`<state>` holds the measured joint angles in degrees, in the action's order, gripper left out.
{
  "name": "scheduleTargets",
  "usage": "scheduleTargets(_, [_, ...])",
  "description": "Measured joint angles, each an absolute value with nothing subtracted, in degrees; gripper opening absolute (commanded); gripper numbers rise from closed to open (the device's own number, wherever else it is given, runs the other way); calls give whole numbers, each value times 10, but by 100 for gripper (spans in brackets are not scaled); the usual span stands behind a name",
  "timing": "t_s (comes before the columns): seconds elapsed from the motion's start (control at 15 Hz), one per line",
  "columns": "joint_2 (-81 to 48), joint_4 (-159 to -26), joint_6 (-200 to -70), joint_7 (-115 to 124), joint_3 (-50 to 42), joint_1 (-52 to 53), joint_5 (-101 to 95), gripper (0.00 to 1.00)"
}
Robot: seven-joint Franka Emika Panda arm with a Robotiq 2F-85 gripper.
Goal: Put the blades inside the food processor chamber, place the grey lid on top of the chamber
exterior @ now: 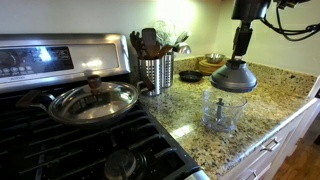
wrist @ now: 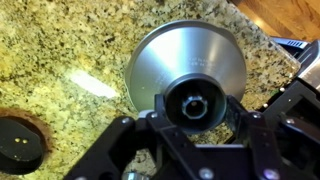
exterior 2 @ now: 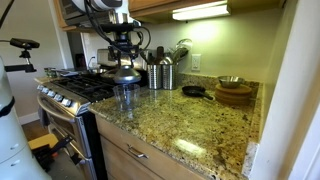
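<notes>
My gripper needs to lower the grey lid next, now slightly off the chamber's center, shift over the chamber's open rim (exterior: 225, 97), then seat it.
My gripper (wrist: 193, 118) is shut on the knob-like top of the grey lid (wrist: 185, 55), a silvery dome. In both exterior views the gripper (exterior: 241, 52) (exterior 2: 125, 55) holds the lid (exterior: 232, 76) (exterior 2: 126, 73) just above the food processor chamber (exterior: 220, 112) (exterior 2: 125, 96), a small clear cup on the granite counter. In the wrist view the lid hides the chamber. A small dark shape shows inside the cup in an exterior view; I cannot tell whether it is the blades.
A perforated steel utensil holder (exterior: 155, 72) stands behind the chamber beside the stove. A pan with a glass lid (exterior: 93, 100) sits on a burner. A metal bowl on round wooden boards and a small black pan (exterior 2: 197, 91) stand further along the counter. A dark round thing (wrist: 20, 145) lies on the counter.
</notes>
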<state>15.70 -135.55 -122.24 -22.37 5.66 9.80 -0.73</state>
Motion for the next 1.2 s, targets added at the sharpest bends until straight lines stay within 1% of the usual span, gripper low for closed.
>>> scheduleTargets(0.53, [150,-1377,-1231,-235,63,107,-5,35])
scheduleTargets(1.2, [129,-1390,-1293,-244,64,114,-4,35])
